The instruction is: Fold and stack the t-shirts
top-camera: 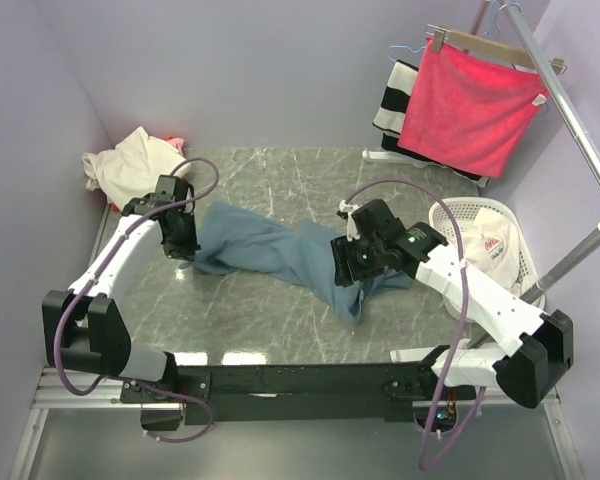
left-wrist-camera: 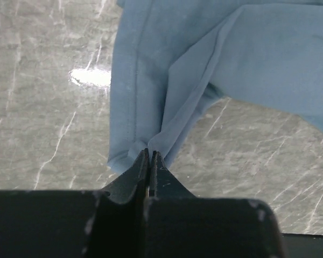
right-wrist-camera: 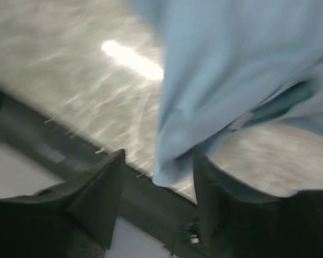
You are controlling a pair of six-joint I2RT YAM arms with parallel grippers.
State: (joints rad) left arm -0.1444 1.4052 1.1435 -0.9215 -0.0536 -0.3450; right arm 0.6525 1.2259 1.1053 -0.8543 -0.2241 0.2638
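The robot's open right gripper will next move outward and down past the drooping corner onto the seam across the shirt's upper side, because it holds no cloth yet while the left gripper already holds the other end.
The blue-grey t-shirt lies bunched and stretched across the middle of the table. My left gripper is shut on the shirt's left edge; in the left wrist view the jaws pinch a fold of its hemmed cloth. My right gripper is over the shirt's right end and open. In the right wrist view a drooping corner of the blue shirt hangs between the spread fingers, not pinched. A cream shirt with a bit of pink shirt lies at the back left corner. A white shirt with red print sits in the basket.
A white laundry basket stands at the right edge of the table. A bright pink-red towel and a striped cloth hang on a rack at the back right; its metal pole slants down the right side. The table's front edge is near my right gripper.
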